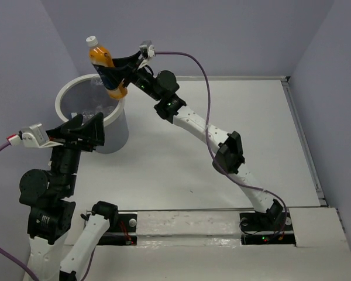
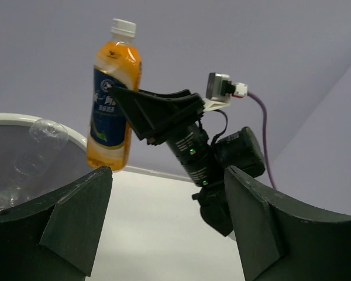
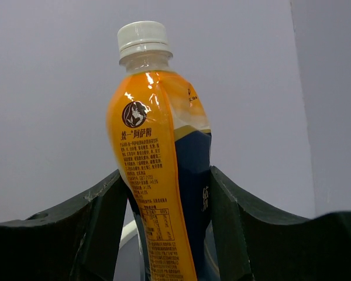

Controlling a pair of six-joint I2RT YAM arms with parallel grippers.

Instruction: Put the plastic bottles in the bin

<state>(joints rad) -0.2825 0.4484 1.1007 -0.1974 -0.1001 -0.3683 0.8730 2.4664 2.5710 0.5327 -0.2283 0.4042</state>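
My right gripper carries the orange bottle point(image 1: 107, 70) left in the top view, over the bin's opening point(image 1: 95, 103) next, then releases it, because the bottle's base still hangs by the bin's rim.
My right gripper point(image 1: 118, 69) is shut on the orange bottle point(image 1: 107, 70), white cap up, and holds it upright over the far right rim of the bin point(image 1: 66, 89). The bottle fills the right wrist view point(image 3: 161, 175) between the fingers point(image 3: 99, 222); a bit of white rim shows below it. In the left wrist view the bottle point(image 2: 113, 96) hangs above the bin's rim point(image 2: 76, 136). See-through bottles point(image 2: 44, 137) lie inside the bin point(image 1: 96, 105). My left gripper point(image 1: 99, 130) is open and empty, beside the bin's near side.
The white table point(image 1: 222, 146) stretches right of the bin, with a raised edge point(image 1: 304, 140) along its right side. Purple cables point(image 1: 205, 88) trail from both wrists. Grey walls close the back and sides.
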